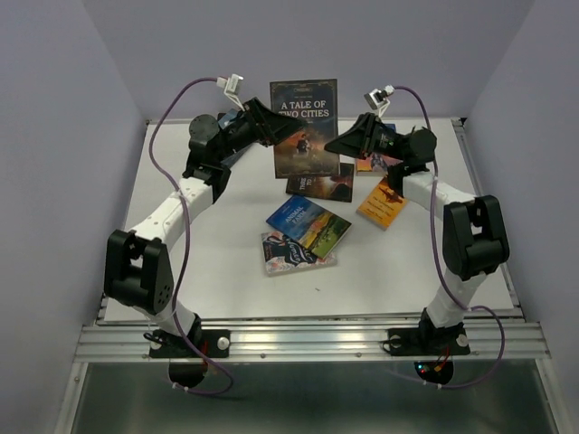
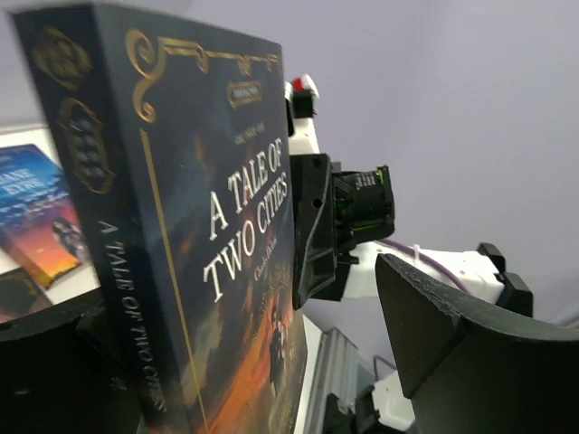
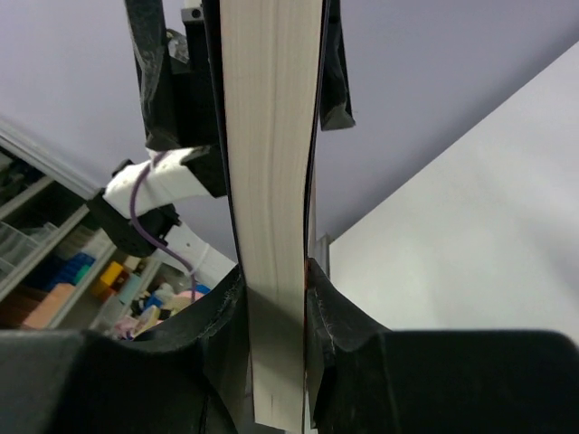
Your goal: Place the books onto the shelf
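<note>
The red and blue book [image 1: 373,165] is below my right gripper, so the gripper should move down toward the right in the top view and tip its dark blue book flat onto that book.
A dark blue book titled A Tale of Two Cities [image 1: 305,127] stands upright in the air over the back of the table. My right gripper [image 1: 339,143] is shut on its right edge; in the right wrist view both pads press the covers beside the pale page block [image 3: 271,181], with the gripper [image 3: 276,298] low on the book. My left gripper [image 1: 271,127] is open at the book's left edge. In the left wrist view the spine [image 2: 118,271] rests by one finger and the other finger [image 2: 425,307] stands well off the cover. The shelf is in view at the left of the right wrist view.
More books lie on the white table [image 1: 208,262]: a blue one [image 1: 309,223] on top of a navy flowered one [image 1: 288,253], an orange one [image 1: 382,202], and a dark one [image 1: 318,181] under the held book. Grey walls close the back and sides.
</note>
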Tool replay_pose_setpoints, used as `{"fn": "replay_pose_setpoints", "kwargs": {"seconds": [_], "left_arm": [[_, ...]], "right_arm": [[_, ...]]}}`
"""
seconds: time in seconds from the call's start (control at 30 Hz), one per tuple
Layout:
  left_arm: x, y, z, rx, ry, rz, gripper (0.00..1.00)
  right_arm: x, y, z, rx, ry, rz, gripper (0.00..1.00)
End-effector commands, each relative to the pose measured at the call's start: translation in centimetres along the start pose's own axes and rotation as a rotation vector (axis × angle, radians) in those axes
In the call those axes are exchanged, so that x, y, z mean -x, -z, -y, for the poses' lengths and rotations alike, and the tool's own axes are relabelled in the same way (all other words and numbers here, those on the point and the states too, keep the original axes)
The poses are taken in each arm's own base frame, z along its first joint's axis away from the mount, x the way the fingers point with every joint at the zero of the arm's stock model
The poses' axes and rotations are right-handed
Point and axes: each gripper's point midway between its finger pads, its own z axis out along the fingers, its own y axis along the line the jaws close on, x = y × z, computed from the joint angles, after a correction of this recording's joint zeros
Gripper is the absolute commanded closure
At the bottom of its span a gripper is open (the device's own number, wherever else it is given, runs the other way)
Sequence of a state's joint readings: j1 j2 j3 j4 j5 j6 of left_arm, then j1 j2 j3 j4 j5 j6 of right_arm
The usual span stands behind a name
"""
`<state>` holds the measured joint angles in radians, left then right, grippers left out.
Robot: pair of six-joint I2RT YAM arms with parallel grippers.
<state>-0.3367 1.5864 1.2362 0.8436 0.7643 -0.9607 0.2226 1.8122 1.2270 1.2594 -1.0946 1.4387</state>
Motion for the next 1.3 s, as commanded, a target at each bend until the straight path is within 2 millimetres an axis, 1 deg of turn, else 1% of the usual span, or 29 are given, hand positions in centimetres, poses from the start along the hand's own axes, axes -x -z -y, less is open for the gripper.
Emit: {"fn": "replay_pose_setpoints", "kwargs": {"seconds": [0.0, 0.03, 0.1, 0.13, 0.17, 0.2, 0.23, 0.27, 0.3, 0.37, 0.4, 0.43, 0.47, 0.5, 0.53, 0.57, 0.6, 0.63, 0.67, 0.7, 0.73, 0.77, 0.83, 0.93, 0.97, 1.03, 1.07, 1.1, 1.27], "left_arm": [[3.1, 1.9, 0.4, 0.105, -0.151, 0.095, 0.01], [3.2, 2.4, 0.1, 0.123, -0.149, 0.101, 0.01], [4.1, 3.0, -0.7, 0.18, -0.188, 0.124, 0.01], [3.7, 3.6, -2.4, 0.27, -0.162, 0.101, 0.01], [5.4, 4.0, -3.6, 0.37, -0.232, 0.148, 0.01], [6.0, 4.6, -4.7, 0.452, -0.242, 0.163, 0.01], [5.2, 5.8, -6.7, 0.573, -0.214, 0.129, 0.01], [6.1, 6.4, -7.3, 0.64, -0.235, 0.148, 0.01], [7.1, 7.8, -8.4, 0.744, -0.259, 0.195, 0.01], [6.8, 9.6, -9.6, 0.832, -0.265, 0.201, 0.01], [7.2, 10.3, -9.7, 0.866, -0.279, 0.229, 0.01], [7.6, 11.0, -9.1, 0.878, -0.299, 0.248, 0.01], [7.7, 12.1, -9.6, 0.929, -0.308, 0.273, 0.01], [7.9, 12.6, -9.5, 0.948, -0.317, 0.287, 0.01], [7.9, 13.6, -9.4, 0.976, -0.329, 0.304, 0.01], [7.8, 13.7, -9.2, 0.976, -0.332, 0.304, 0.01], [8.0, 14.2, -9.1, 0.992, -0.337, 0.318, 0.01], [8.1, 14.5, -8.8, 0.993, -0.346, 0.324, 0.01], [8.1, 14.7, -8.7, 0.997, -0.35, 0.323, 0.01], [8.2, 14.8, -8.6, 1.001, -0.354, 0.325, 0.01], [8.2, 14.9, -8.5, 1.003, -0.356, 0.327, 0.01], [8.1, 15.0, -8.6, 1.01, -0.363, 0.321, 0.01], [8.2, 15.1, -8.5, 1.013, -0.366, 0.321, 0.01], [7.9, 15.2, -8.8, 1.018, -0.37, 0.31, 0.01], [7.8, 15.3, -8.9, 1.023, -0.37, 0.307, 0.01], [7.7, 15.4, -9.0, 1.027, -0.378, 0.299, 0.01], [7.7, 15.4, -9.1, 1.03, -0.38, 0.296, 0.01], [7.6, 15.6, -9.2, 1.035, -0.386, 0.291, 0.01], [7.4, 15.5, -9.3, 1.031, -0.402, 0.269, 0.01]], "right_arm": [[3.7, 0.7, -3.8, 0.005, 0.264, 0.072, 0.99], [4.1, 1.1, -3.9, -0.01, 0.273, 0.081, 0.99], [4.9, 2.5, -3.4, -0.047, 0.266, 0.092, 0.99], [5.3, 3.1, -3.2, -0.059, 0.261, 0.101, 0.99], [6.0, 4.3, -2.8, -0.083, 0.244, 0.117, 0.99], [6.1, 5.0, -2.5, -0.096, 0.227, 0.114, 0.99], [6.4, 5.7, -2.2, -0.107, 0.172, 0.124, 0.99], [6.6, 6.5, -2.0, -0.104, 0.179, 0.131, 0.99], [7.3, 7.8, -1.8, -0.12, 0.172, 0.156, 0.99], [7.7, 9.1, -0.9, -0.142, 0.144, 0.164, 0.99], [8.0, 9.7, -0.4, -0.16, 0.134, 0.17, 0.99], [8.4, 10.9, 0.3, -0.19, 0.124, 0.17, 0.99], [8.8, 11.4, 1.3, -0.22, 0.121, 0.153, 0.99], [9.1, 11.9, 1.7, -0.243, 0.117, 0.148, 0.99], [9.8, 12.9, 3.1, -0.293, 0.112, 0.139, 0.99], [9.1, 13.4, 4.6, -0.321, 0.073, 0.117, 0.99], [10.2, 13.9, 5.0, -0.35, 0.094, 0.12, 0.99], [9.7, 14.7, 7.5, -0.417, 0.068, 0.107, 0.99], [9.7, 15.6, 8.8, -0.465, 0.05, 0.1, 0.99], [10.1, 16.0, 9.9, -0.519, 0.058, 0.098, 0.99], [12.0, 16.2, 10.1, -0.581, 0.113, 0.117, 0.99], [11.4, 17.0, 11.9, -0.629, 0.108, 0.089, 0.99], [12.4, 17.5, 12.2, -0.648, 0.119, 0.094, 0.99], [12.6, 17.9, 14.3, -0.652, 0.093, 0.09, 0.99], [12.9, 18.2, 15.4, -0.658, 0.083, 0.09, 0.99], [13.4, 18.2, 16.1, -0.65, 0.087, 0.079, 0.99], [13.3, 18.3, 16.6, -0.649, 0.077, 0.074, 0.99], [12.9, 18.7, 18.0, -0.651, 0.053, 0.064, 0.99], [11.7, 19.7, 20.3, -0.679, 0.021, 0.007, 0.99]]}}
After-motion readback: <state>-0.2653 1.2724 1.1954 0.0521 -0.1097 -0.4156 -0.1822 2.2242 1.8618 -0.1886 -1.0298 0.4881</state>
